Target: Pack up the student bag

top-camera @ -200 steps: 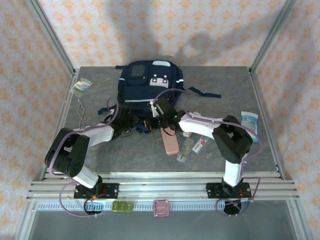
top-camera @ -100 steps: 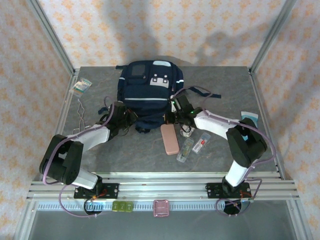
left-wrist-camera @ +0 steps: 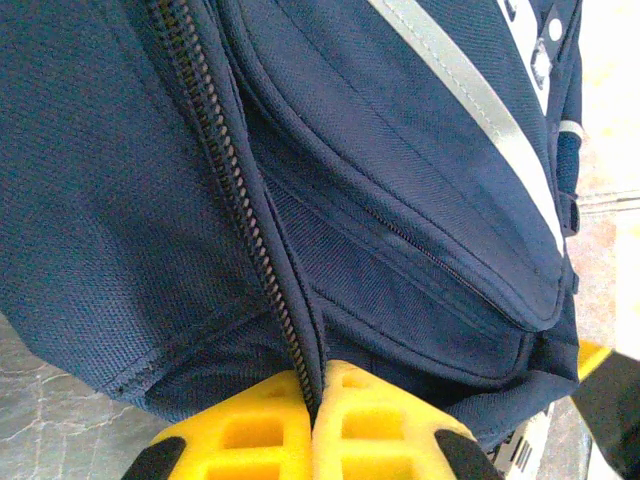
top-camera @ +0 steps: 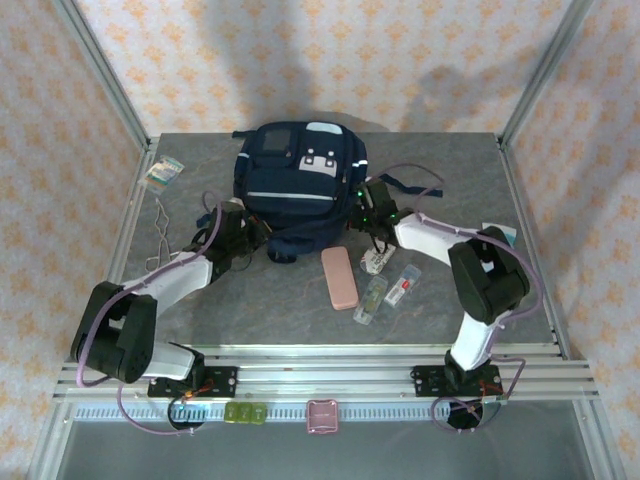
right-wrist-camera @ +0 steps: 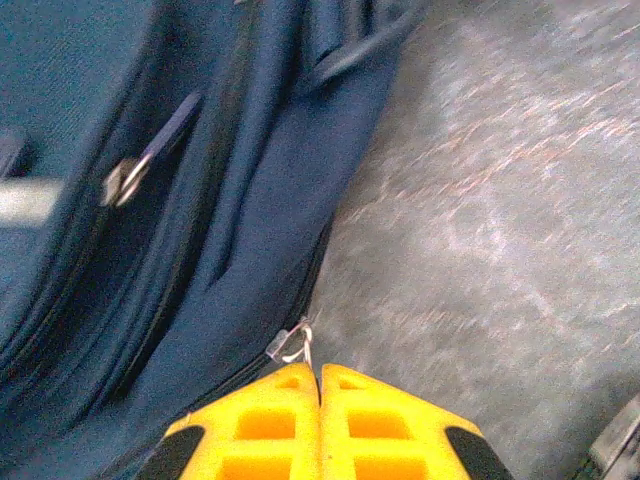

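Note:
Next, my right gripper moves outward along the bag's side edge (top-camera: pixel 361 177) (right-wrist-camera: pixel 316 262) and releases the metal zipper pull there, since the dark zipper runs on beyond that pull.
The student bag (top-camera: pixel 298 178) lies flat at the back middle of the table, navy with light patches and a grey stripe. My left gripper (top-camera: pixel 257 233) is at its near left corner. In the left wrist view the yellow fingers (left-wrist-camera: pixel 250 430) are shut on the bag's fabric edge beside the zipper teeth (left-wrist-camera: pixel 232 190). My right gripper (top-camera: pixel 361 207) is at the bag's right side. In the right wrist view this gripper (right-wrist-camera: pixel 320 373) is shut on the wire ring of a zipper pull (right-wrist-camera: pixel 296 343) at the bag's (right-wrist-camera: pixel 150 230) edge.
A pink case (top-camera: pixel 340 277), a clear tube (top-camera: pixel 371 299), a small packet (top-camera: pixel 403 285) and a white packet (top-camera: pixel 378 260) lie in front of the bag. A blue pack (top-camera: pixel 503 234) sits at the right, a packet (top-camera: pixel 163 171) and a thin wire (top-camera: pixel 160 225) at the left.
My right gripper has slid from the bag's near edge round to its right side, staying shut on the zipper pull. My left gripper has risen a little at the near left corner.

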Tool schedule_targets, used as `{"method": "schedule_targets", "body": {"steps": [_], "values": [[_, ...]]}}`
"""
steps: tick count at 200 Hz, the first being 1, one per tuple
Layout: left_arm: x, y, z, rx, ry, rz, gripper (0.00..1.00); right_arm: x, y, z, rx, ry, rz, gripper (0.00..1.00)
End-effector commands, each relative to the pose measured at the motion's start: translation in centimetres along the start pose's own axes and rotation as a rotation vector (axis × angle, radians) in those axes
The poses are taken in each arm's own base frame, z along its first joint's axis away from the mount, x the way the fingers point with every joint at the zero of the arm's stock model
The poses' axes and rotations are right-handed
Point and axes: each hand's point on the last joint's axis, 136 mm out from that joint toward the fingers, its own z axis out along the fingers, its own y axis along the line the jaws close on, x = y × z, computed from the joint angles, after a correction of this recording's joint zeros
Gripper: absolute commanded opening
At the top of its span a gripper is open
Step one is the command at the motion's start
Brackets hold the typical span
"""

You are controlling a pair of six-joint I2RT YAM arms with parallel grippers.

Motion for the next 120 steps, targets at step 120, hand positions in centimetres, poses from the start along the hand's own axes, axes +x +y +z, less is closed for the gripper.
{"method": "schedule_targets", "body": {"steps": [120], "values": [[-1.7, 0.9, -1.3, -0.027, -0.058, 0.042, 0.00, -8.3, -0.7, 2.7, -0.137, -0.125, 0.266, 0.37]]}}
